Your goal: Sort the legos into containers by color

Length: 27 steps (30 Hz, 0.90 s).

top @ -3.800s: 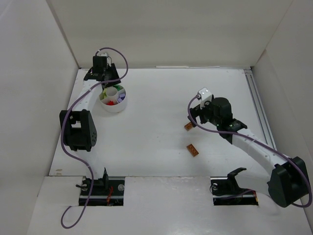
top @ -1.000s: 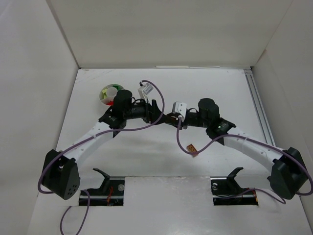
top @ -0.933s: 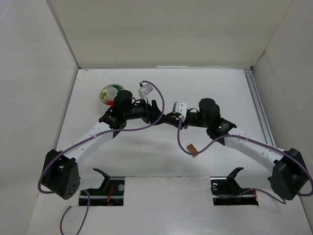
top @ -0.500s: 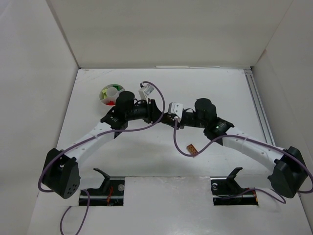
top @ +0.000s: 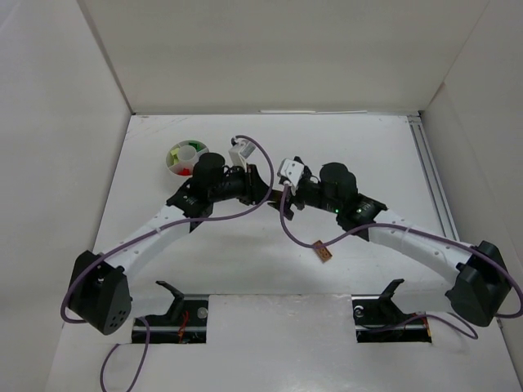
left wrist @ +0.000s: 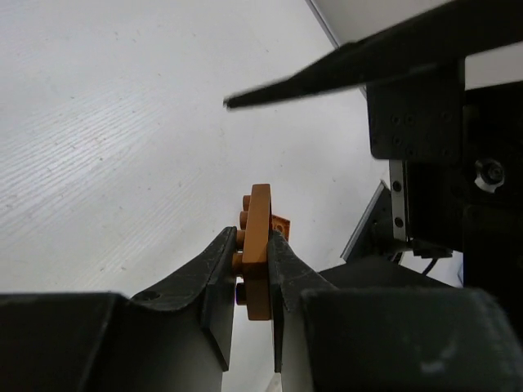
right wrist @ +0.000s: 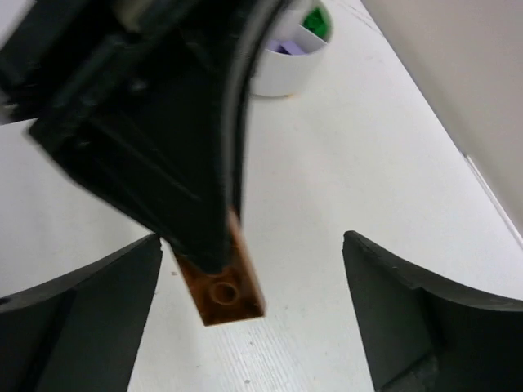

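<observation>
My left gripper is holding the brown-orange brick and will next carry it to the left in the top view and let it go over the cup's empty round middle, which is there.
My left gripper (top: 266, 189) is shut on a brown-orange brick (left wrist: 260, 245), held edge-up above the table in the middle. My right gripper (top: 283, 194) faces it, open, one jaw on each side of the brick (right wrist: 225, 286) and of the left fingertips, touching neither. A second brown-orange brick (top: 324, 251) lies flat on the table to the near right; it also shows past the held brick in the left wrist view (left wrist: 281, 224). The round white cup (top: 186, 158) with dividers stands at the far left, holding green, red and purple bricks; the right wrist view shows it too (right wrist: 288, 65).
White walls close the table (top: 368, 155) on the left, back and right. A metal rail (top: 433, 184) runs along the right edge. Purple cables loop over both arms.
Both arms swung in from their sides and met mid-table. The brick that lay by the right gripper has left the table. In the last second the right wrist crept left.
</observation>
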Motion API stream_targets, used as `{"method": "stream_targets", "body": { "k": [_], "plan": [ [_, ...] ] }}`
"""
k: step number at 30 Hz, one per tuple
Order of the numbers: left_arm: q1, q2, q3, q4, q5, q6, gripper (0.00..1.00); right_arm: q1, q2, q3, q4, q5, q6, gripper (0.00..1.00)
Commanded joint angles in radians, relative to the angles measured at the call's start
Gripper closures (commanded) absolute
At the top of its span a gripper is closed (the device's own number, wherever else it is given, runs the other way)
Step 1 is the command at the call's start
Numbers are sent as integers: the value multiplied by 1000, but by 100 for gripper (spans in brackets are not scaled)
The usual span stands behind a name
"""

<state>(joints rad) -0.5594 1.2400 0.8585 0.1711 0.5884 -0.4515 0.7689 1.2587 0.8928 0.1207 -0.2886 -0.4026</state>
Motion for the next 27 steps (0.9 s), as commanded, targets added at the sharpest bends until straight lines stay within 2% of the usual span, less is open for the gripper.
{"method": "stream_targets", "body": {
  "k": [1, 4, 8, 12, 15, 20, 27],
  "plan": [
    [1, -37, 56, -54, -59, 51, 100, -14, 7, 72, 16, 86, 22, 0],
    [44, -2, 122, -122, -136, 77, 100, -14, -7, 83, -48, 135, 44, 0],
    [179, 71, 230, -231, -292, 102, 100, -23, -62, 70, -111, 183, 44, 0],
    [278, 163, 405, -367, -534, 132, 100, -87, -97, 44, -190, 264, 65, 0],
    [372, 260, 499, -426, -558, 143, 100, -138, -87, 44, -275, 264, 76, 0],
    [444, 372, 652, -525, -601, 152, 100, -233, -38, 44, -351, 253, 94, 0],
    [492, 414, 660, -561, -703, 169, 100, -309, 19, 35, -378, 206, 105, 0]
  ]
}}
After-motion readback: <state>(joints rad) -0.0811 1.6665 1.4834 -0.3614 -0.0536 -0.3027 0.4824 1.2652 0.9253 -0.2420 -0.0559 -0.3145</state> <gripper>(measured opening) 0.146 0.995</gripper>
